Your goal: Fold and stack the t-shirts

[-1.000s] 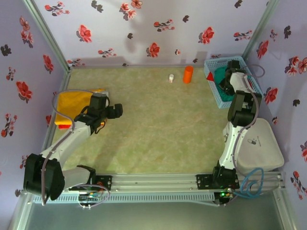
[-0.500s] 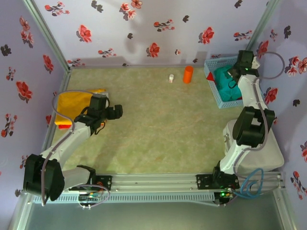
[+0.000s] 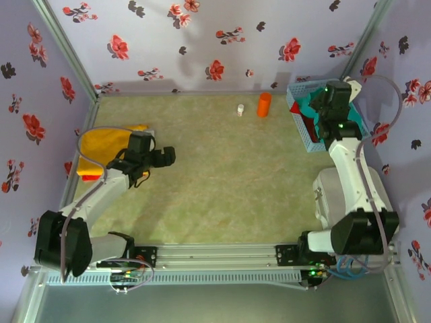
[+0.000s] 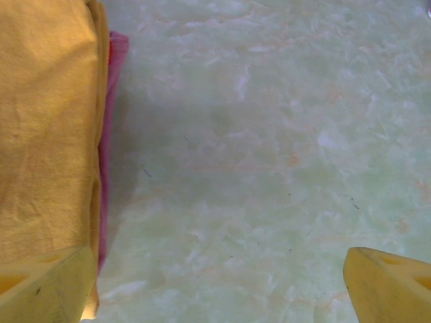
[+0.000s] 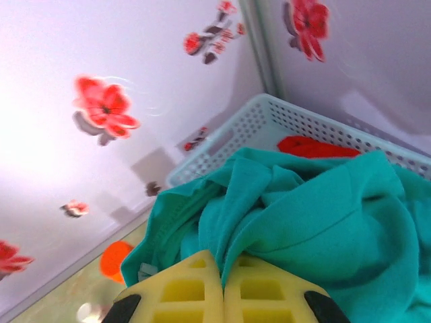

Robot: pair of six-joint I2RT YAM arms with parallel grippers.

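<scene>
My right gripper should next carry the teal t-shirt from the basket (image 5: 249,128) back toward the open tabletop, lower and release it, because the table's middle is bare.
A folded yellow-orange t-shirt (image 3: 106,144) lies at the table's left edge on top of a red t-shirt (image 3: 90,177). In the left wrist view the yellow cloth (image 4: 47,134) covers the left side, with a red edge (image 4: 112,101) showing beside it. My left gripper (image 3: 161,158) hovers just right of this stack, open and empty over bare table (image 4: 219,286). My right gripper (image 5: 223,266) is shut on a bunched fold of the teal t-shirt (image 5: 323,215), above the light blue basket (image 5: 249,128). Another red t-shirt (image 5: 313,147) lies in the basket behind it.
The basket (image 3: 324,142) stands at the back right corner against the flowered wall. An orange cylinder (image 3: 264,104) and a small white object (image 3: 240,109) stand near the back wall. A pale grey cover (image 3: 360,205) sits at the right edge.
My right arm has risen out of the basket and swung upright, lifting the teal t-shirt pinched in its fingers. The left arm has barely shifted.
</scene>
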